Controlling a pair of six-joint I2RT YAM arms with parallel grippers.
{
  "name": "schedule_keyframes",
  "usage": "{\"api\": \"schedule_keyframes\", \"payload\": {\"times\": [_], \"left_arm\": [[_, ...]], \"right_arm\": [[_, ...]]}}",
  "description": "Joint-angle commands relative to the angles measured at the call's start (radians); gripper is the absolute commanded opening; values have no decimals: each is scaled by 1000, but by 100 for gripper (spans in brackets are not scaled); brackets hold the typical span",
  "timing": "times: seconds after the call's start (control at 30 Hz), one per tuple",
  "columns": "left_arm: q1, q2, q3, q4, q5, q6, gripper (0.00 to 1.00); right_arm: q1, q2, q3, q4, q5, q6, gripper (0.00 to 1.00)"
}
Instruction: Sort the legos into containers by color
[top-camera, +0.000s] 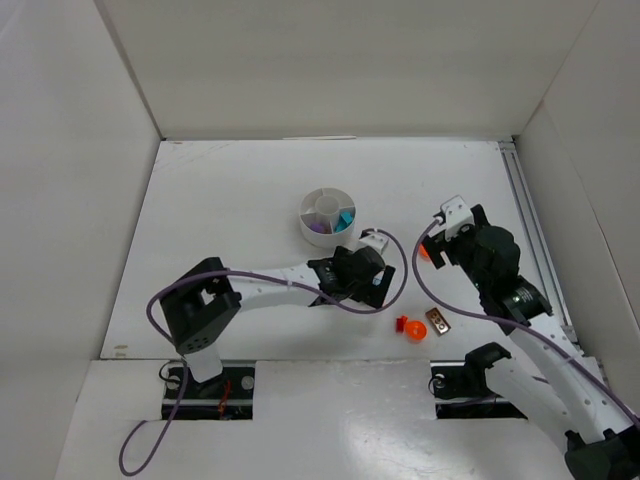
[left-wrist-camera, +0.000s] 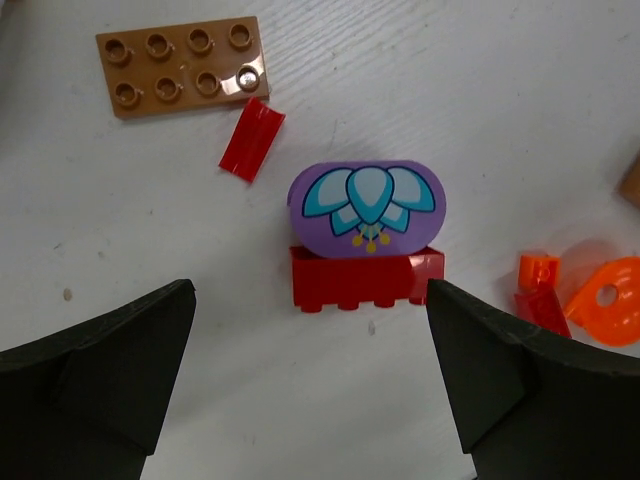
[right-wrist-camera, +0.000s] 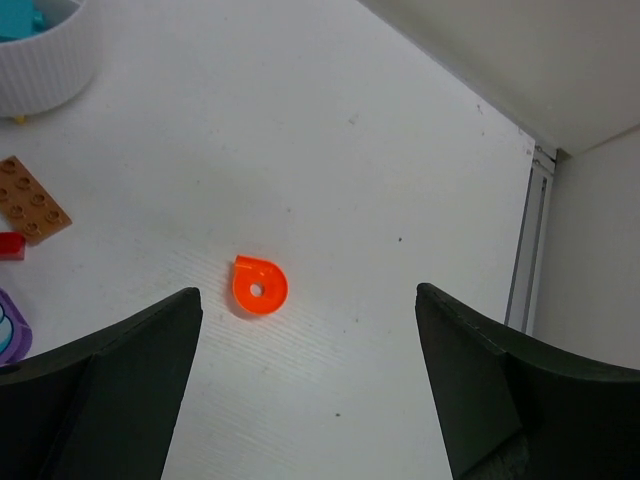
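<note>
The red brick lies nearer one finger than the other, so my left gripper will go down and to the right in the wrist view to center over it.
My left gripper is open and empty, just short of a red brick with a purple rounded piece touching its far side. A brown plate and a small red slope piece lie beyond them. My right gripper is open and empty above a flat orange round piece. The white dish stands at mid-table and holds purple and teal pieces.
More orange and red pieces and a brown piece lie near the front, between the arms. White walls enclose the table. A rail runs along the right edge.
</note>
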Motion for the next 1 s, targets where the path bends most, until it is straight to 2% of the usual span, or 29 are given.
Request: {"api": "schedule_keyframes", "payload": {"times": [0.0, 0.17, 0.43, 0.53, 0.6, 0.73, 0.77, 0.97], "left_arm": [[-10, 40, 89, 16, -27, 28, 100], [-30, 120, 129, -4, -27, 28, 100], [-48, 151, 140, -15, -14, 28, 100], [-57, 161, 149, -15, -24, 28, 95], [-57, 172, 149, -15, -24, 28, 91], [-57, 192, 175, -36, -47, 37, 73], [-57, 192, 175, -36, -47, 37, 65], [-57, 132, 155, -36, -73, 51, 42]], "right_arm": [[-17, 22, -4, -40, 10, -17, 92], [-40, 59, -4, -31, -21, -27, 93], [-80, 59, -32, -12, -32, -27, 93], [-91, 48, -32, -21, -41, -27, 93], [-102, 48, -32, -21, -50, -27, 93], [-111, 27, -32, -44, -50, -27, 93], [-111, 18, -32, -57, -50, -27, 93], [-120, -2, -41, -77, -93, -17, 93]]}}
